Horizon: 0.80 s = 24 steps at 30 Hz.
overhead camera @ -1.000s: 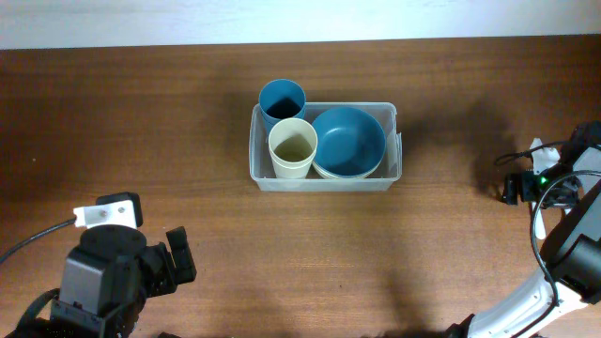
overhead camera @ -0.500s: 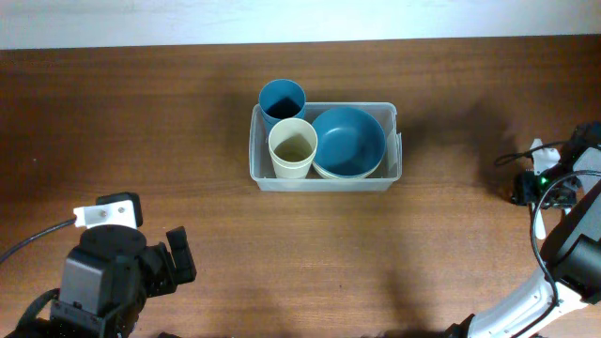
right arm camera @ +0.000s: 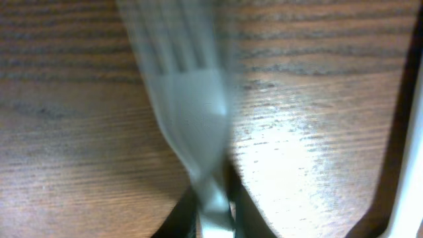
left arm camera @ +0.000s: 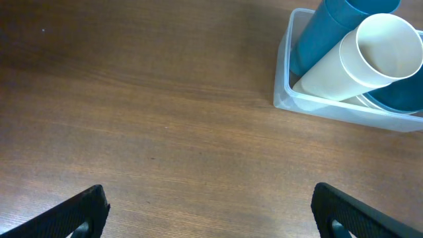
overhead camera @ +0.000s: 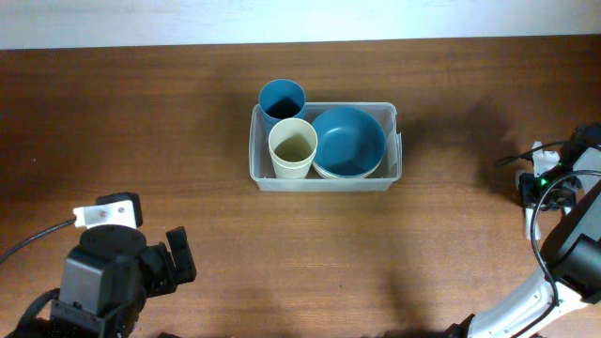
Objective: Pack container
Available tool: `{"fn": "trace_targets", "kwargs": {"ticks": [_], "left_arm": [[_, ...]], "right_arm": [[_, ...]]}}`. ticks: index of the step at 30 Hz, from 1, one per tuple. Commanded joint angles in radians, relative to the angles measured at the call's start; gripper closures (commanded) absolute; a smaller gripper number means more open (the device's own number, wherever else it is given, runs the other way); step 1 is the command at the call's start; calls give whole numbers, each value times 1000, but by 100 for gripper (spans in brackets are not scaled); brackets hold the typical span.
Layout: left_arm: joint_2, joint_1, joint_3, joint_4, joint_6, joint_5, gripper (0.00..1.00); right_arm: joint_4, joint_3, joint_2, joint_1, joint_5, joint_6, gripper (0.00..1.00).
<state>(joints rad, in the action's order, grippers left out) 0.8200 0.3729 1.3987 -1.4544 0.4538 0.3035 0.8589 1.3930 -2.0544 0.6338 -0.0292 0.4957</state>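
Note:
Next, my right gripper will rise, move left in the overhead view and lower to release the fork inside the container's nearest end (overhead camera: 389,139), since a gap borders the blue bowl.
The clear container (overhead camera: 324,180) sits at the table's middle, holding a blue cup (overhead camera: 282,98), a cream cup (overhead camera: 293,145) and a blue bowl (overhead camera: 348,139) stacked on a pale bowl. In the left wrist view the container (left arm camera: 330,110) is at the top right, with the cream cup (left arm camera: 370,59) leaning in it. My left gripper (overhead camera: 178,258) hovers open over bare wood at the lower left, far from the container. My right gripper (right arm camera: 213,213) is at the table's right edge, shut on the handle of a pale fork (right arm camera: 192,99) whose blurred tines point away over the wood.
The wooden table (overhead camera: 141,122) stretches wide on both sides of the container. The right arm's body (overhead camera: 573,235) and its cable lie along the right edge. A pale wall runs behind the table's far edge.
My right gripper has closed from open onto the fork and stayed in place. The left arm and the container's contents have not moved.

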Motion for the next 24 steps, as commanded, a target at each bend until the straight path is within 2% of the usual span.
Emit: {"fn": "trace_targets", "kwargs": {"ticks": [1, 6, 11, 15, 16, 20, 24], "left_arm": [[-3, -3, -5, 0, 9, 10, 0], [-3, -3, -5, 0, 10, 10, 0], [-3, -3, -5, 0, 9, 10, 0], [-3, -3, -5, 0, 9, 10, 0], [-3, -3, -5, 0, 10, 10, 0], [-3, -3, -5, 0, 9, 10, 0], [-3, -3, -5, 0, 9, 10, 0]], "right_arm": [[0, -8, -18, -5, -10, -27, 95], [10, 31, -18, -14, -8, -119, 96], [95, 163, -17, -54, 10, -204, 96], [229, 333, -16, -106, 121, -254, 96], [304, 424, -16, -136, 212, -255, 96], [469, 600, -16, -222, 364, -255, 96], [600, 723, -16, -340, 405, -255, 96]]}}
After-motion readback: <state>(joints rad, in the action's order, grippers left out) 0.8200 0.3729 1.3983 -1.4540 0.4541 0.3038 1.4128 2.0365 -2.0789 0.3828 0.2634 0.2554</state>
